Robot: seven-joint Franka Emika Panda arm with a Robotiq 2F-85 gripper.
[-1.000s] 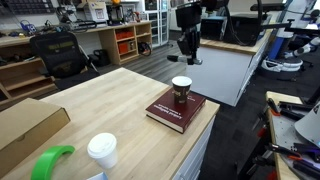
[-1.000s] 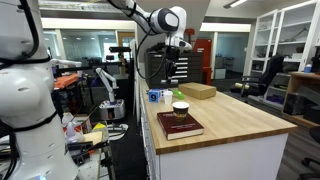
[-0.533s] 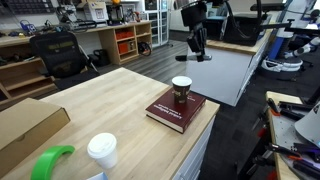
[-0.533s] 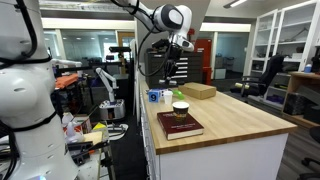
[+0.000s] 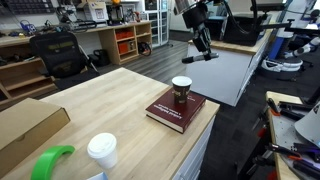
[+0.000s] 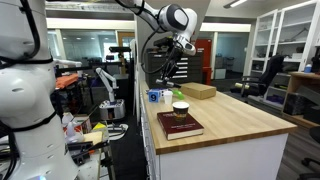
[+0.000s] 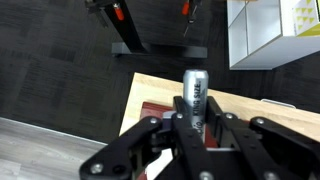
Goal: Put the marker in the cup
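My gripper lowers across to the cup's opening (image 5: 182, 81) next, tilting to steepen the marker and release it there, since the marker sticks out nearly flat.
The gripper (image 5: 201, 48) hangs high in the air, beyond the table's far edge, and is shut on the marker (image 5: 196, 58), which sticks out tilted from the fingers. In the wrist view the pale grey marker (image 7: 194, 92) with black print stands between the two black fingers (image 7: 196, 122). The dark brown cup (image 5: 181, 91) with a white rim stands upright on a dark red book (image 5: 170, 113) at the table corner, well below the gripper. Both exterior views show the cup (image 6: 180, 107), the book (image 6: 181, 127) and the gripper (image 6: 170, 66). The wrist view shows the book (image 7: 155, 107), but the cup is partly hidden.
A white lidded cup (image 5: 101, 150), a green object (image 5: 48, 163) and a cardboard box (image 5: 25, 125) sit at the near end of the wooden table (image 5: 110, 100). In the second exterior view, the same box (image 6: 197, 91) lies at the table's far end. A black chair (image 5: 55, 52) stands beyond.
The gripper has shifted a little sideways at the same height, and the held marker still sticks out at a slant. Cup and book have not moved.
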